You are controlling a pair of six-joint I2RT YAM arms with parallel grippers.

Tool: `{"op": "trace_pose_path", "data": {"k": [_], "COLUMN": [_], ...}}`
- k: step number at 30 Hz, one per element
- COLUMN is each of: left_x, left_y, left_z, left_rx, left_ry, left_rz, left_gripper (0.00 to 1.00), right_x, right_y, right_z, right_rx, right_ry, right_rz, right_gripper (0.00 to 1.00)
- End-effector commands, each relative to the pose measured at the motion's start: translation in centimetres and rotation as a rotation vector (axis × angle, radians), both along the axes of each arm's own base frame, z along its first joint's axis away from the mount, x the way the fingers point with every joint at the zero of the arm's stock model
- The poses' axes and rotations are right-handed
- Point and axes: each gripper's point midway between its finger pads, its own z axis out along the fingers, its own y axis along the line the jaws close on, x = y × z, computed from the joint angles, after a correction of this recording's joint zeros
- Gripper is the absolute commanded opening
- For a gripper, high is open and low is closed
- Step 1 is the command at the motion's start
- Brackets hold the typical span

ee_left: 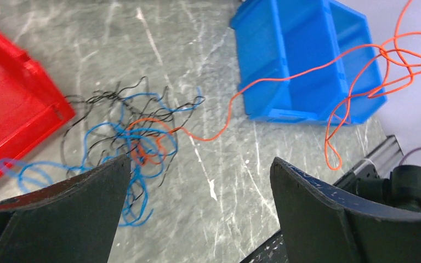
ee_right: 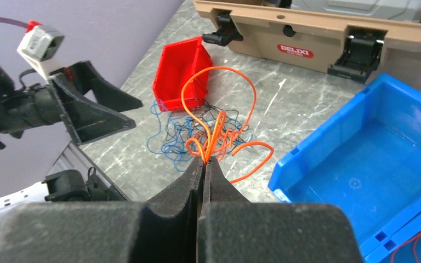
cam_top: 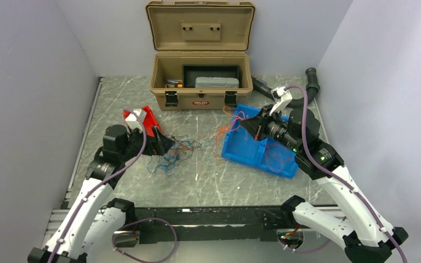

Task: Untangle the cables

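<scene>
My left gripper goes to the right in the top view and down onto the orange cable leaving the tangle next. There it runs clear of other cables.
The cables lie as a tangle (cam_top: 172, 153) of thin blue, black and orange strands on the table beside the red bin. My left gripper (cam_top: 167, 143) hovers just over the tangle's left side; in its wrist view the gripper (ee_left: 200, 161) is open and empty, with the tangle (ee_left: 131, 142) ahead on the left. My right gripper (cam_top: 243, 123) is up over the blue bin's far-left part. In its wrist view the gripper (ee_right: 204, 160) is shut on a bunch of orange cables (ee_right: 219, 109). These orange strands (ee_left: 285, 74) stretch from the tangle up to it.
A red bin (cam_top: 142, 118) lies at the left, a blue bin (cam_top: 235, 156) at the right with a few orange strands (cam_top: 277, 159) inside. An open tan toolbox (cam_top: 200, 93) stands at the back. A black corrugated hose (cam_top: 307, 82) runs along the back right.
</scene>
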Motion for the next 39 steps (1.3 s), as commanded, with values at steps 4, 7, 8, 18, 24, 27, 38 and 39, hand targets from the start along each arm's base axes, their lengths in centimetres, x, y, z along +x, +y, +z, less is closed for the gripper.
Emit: {"op": "trace_pose_path", "data": {"k": [4, 7, 8, 18, 24, 27, 38, 39], "left_x": [0.0, -0.5, -0.5, -1.2, -0.4, 0.7, 4.4, 4.4], "left_y": [-6.4, -8.2, -8.5, -11.4, -12.7, -13.2, -14.5, -14.6], "left_z": [6.3, 8.1, 8.4, 6.7, 4.2, 2.5, -3.2, -3.7], "left_rx": [-0.06, -0.092, -0.098, -0.082, -0.029, -0.005, 0.131, 0.139], "left_ry": [-0.256, -0.34, -0.359, -0.364, -0.373, -0.351, -0.157, -0.14], "left_rz": [-0.254, -0.331, -0.346, -0.43, -0.449, -0.429, -0.382, -0.384], "left_gripper": [1.0, 0.99, 0.99, 0.98, 0.97, 0.97, 0.89, 0.86], "right_x": [-1.3, -1.2, -1.2, -0.9, 0.1, 0.3, 0.6, 0.7], "right_y": [0.7, 1.1, 1.2, 1.1, -0.7, -1.6, -5.0, -5.4], "right_z": [5.6, 5.6, 5.4, 4.0, 4.3, 4.7, 5.6, 5.6], "right_rx": [0.063, 0.06, 0.058, 0.051, 0.036, 0.025, 0.004, 0.001], "right_ry": [-0.131, -0.127, -0.124, -0.082, -0.085, -0.089, -0.092, -0.092], "right_rz": [0.089, 0.106, 0.11, 0.09, -0.034, -0.081, -0.25, -0.275], "right_gripper": [0.0, 0.0, 0.0, 0.0, 0.0, 0.0, 0.0, 0.0]}}
